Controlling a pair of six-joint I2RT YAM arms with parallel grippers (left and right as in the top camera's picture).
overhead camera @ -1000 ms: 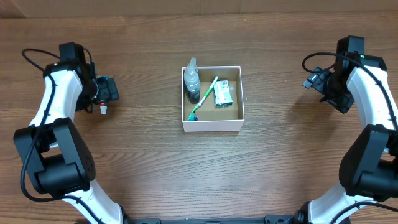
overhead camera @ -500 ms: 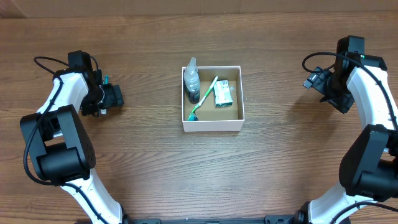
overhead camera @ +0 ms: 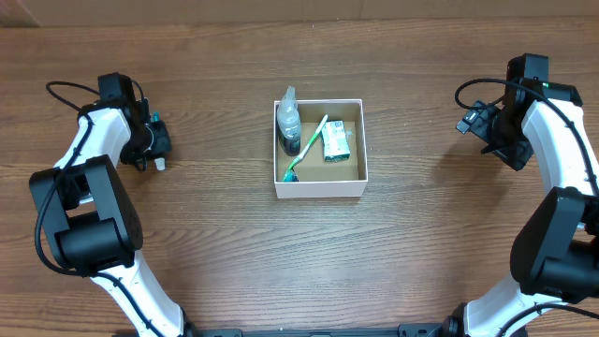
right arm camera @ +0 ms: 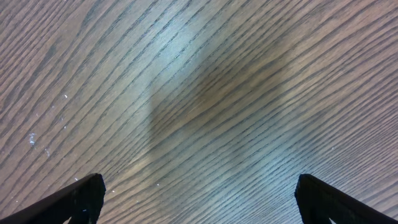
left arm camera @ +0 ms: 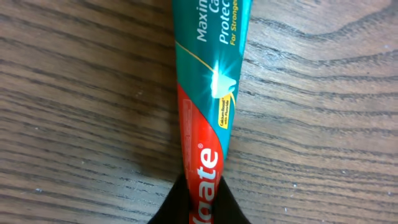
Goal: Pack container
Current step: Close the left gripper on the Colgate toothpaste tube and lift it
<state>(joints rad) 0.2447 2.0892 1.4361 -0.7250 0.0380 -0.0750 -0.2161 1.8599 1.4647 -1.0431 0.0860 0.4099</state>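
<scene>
The left gripper raises the toothpaste tube (left arm camera: 205,93) next. Then it carries the tube to the right in the overhead view over the near part of the container's bottom and releases it.
The container (overhead camera: 319,188), a white-walled box with a brown floor, sits mid-table. Inside it are a clear bottle (overhead camera: 288,119), a green-and-white toothbrush (overhead camera: 309,143) and a green soap packet (overhead camera: 336,140). Far to its left, my left gripper (overhead camera: 153,141) is shut on a toothpaste tube lying on the wood. In the left wrist view the red-and-teal toothpaste tube (left arm camera: 205,93) is pinched between my dark fingers (left arm camera: 173,210) at its red end, with my left gripper (left arm camera: 202,210) at the bottom edge. My right gripper (overhead camera: 481,122) hangs open at the far right, and in the right wrist view the right gripper (right arm camera: 199,202) has only bare wood between its fingers.
The wooden table (overhead camera: 225,243) stretches around the box. The tube's white cap (overhead camera: 160,165) pokes out below the left gripper. Both arm bases stand at the near corners.
The left arm shifted over the toothpaste tube and its jaws closed on it. The right arm has not moved.
</scene>
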